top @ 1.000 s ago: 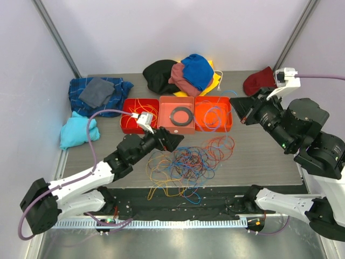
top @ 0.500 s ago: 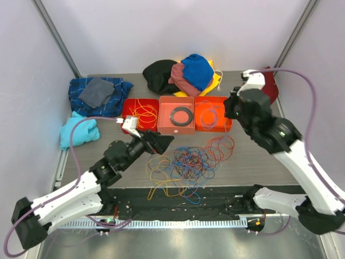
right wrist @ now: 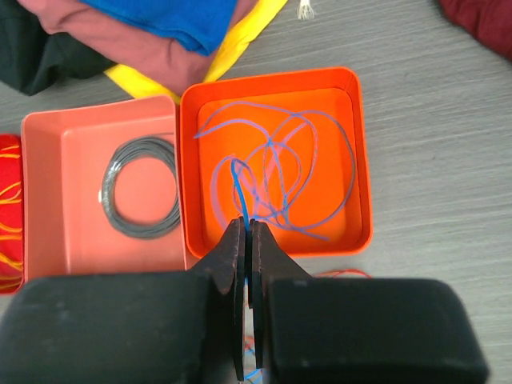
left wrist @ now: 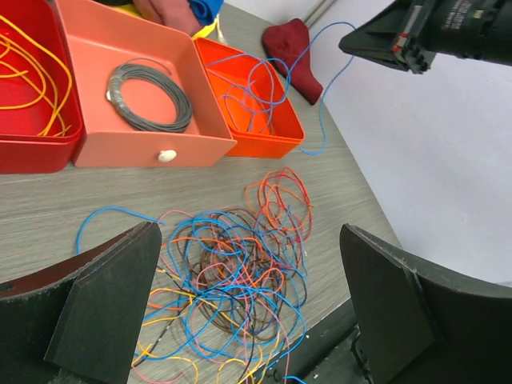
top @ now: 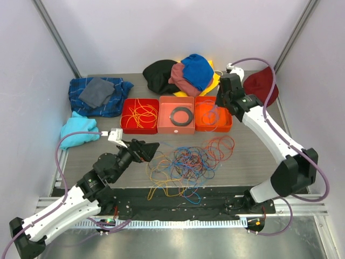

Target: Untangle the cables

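Observation:
My right gripper needs to move the blue cable outward while lowering it, as a loop of the cable hangs past the orange box's near edge, to get it toward the box's far edge.
A tangle of thin cables (top: 186,164) in blue, orange, red and yellow lies on the table near its front edge, and also shows in the left wrist view (left wrist: 232,272). My left gripper (top: 145,150) is open and empty, just left of the tangle and above it (left wrist: 252,312). My right gripper (top: 218,103) is shut on a blue cable (right wrist: 237,180) above the orange box (right wrist: 362,160). That cable hangs down into the box among other blue loops (left wrist: 324,96). The red box (top: 125,116) holds orange and yellow cables.
The middle box (top: 164,127) holds a black ring (top: 181,115). Cloths lie around: a blue plaid one (top: 99,94), a cyan one (top: 78,131), a black, maroon and blue pile (top: 180,73), and a dark red one (top: 261,83).
My right arm has swung left and back and now stands over the orange box, with the blue cable in its jaws. My left arm has drawn back toward the near left.

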You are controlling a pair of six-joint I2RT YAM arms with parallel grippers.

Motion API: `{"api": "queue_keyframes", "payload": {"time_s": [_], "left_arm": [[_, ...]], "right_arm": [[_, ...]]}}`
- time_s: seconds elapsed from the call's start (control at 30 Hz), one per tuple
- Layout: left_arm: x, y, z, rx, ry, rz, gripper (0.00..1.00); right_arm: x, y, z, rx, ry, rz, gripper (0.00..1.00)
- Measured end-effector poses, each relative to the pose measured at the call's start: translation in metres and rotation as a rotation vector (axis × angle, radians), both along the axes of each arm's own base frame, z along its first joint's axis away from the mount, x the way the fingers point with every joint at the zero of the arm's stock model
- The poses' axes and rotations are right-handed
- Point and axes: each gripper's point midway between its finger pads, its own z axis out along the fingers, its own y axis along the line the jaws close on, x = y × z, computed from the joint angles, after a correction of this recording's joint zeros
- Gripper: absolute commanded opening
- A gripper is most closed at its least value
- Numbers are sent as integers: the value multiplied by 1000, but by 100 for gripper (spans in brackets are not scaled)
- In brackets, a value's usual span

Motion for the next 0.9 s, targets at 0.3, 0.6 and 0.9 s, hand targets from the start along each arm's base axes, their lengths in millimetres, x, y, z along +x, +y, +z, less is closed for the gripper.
{"api": "queue_keyframes", "payload": {"time_s": [0.3,0.6,0.9], "left_arm": [[2,1,-9,25,22,12,100],[3,-2,-17,34,53,13,100],[4,-2,-18,36,56,16,100]], "right_arm": [[41,-6,-76,-48,120,-46,1],[85,-10,-64,-40,42,-85,1],[106,-17,-74,-61,32,-112,1]]}}
